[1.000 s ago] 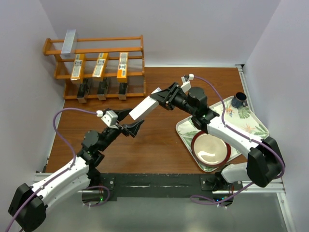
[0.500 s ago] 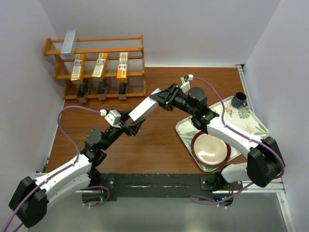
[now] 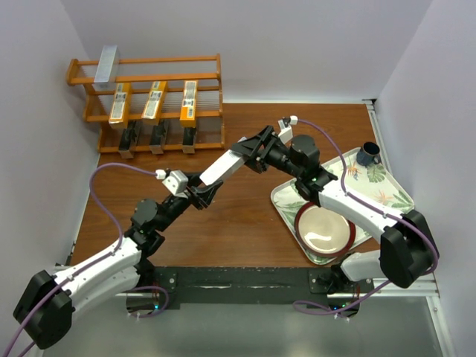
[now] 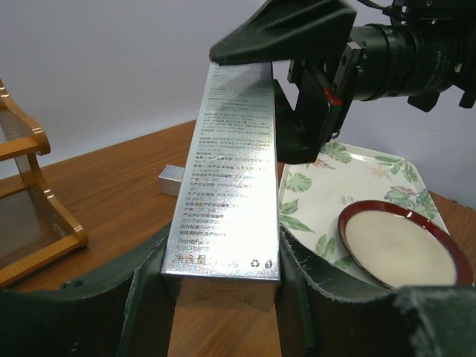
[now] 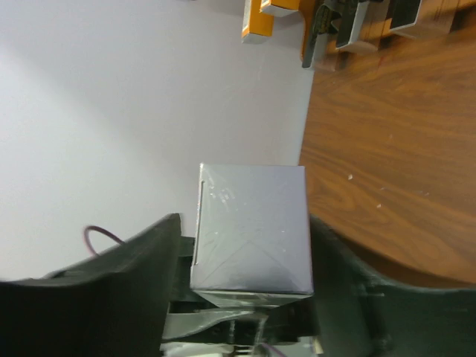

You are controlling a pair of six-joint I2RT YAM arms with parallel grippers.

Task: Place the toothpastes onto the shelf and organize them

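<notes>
The free top rails beside the shelf's silver carton are above and outward of my left gripper. My left gripper moves up and outward next and releases my carton there.
A silver-grey toothpaste carton (image 3: 223, 165) hangs slanted above the table between both arms. My left gripper (image 3: 206, 192) is shut on its lower end, and in the left wrist view both fingers press the carton (image 4: 230, 186). My right gripper (image 3: 249, 149) stands open around the upper end; in the right wrist view a gap shows between one finger (image 5: 149, 260) and the carton (image 5: 253, 216). The shelf (image 3: 208, 58) stands at the back left. It holds a silver carton (image 3: 107, 64) on top, three orange cartons (image 3: 155, 100) in the middle and three black ones (image 3: 158, 137) at the bottom.
A leaf-patterned tray (image 3: 387, 186) on the right carries a red-rimmed bowl (image 3: 325, 230) and a dark cup (image 3: 368, 155). The end of a small silver box (image 4: 170, 180) lies on the wood behind the held carton. White walls close in the left, back and right.
My left gripper moved up to the carton's lower end and closed on it. My right gripper's jaws then opened from the carton's upper end.
</notes>
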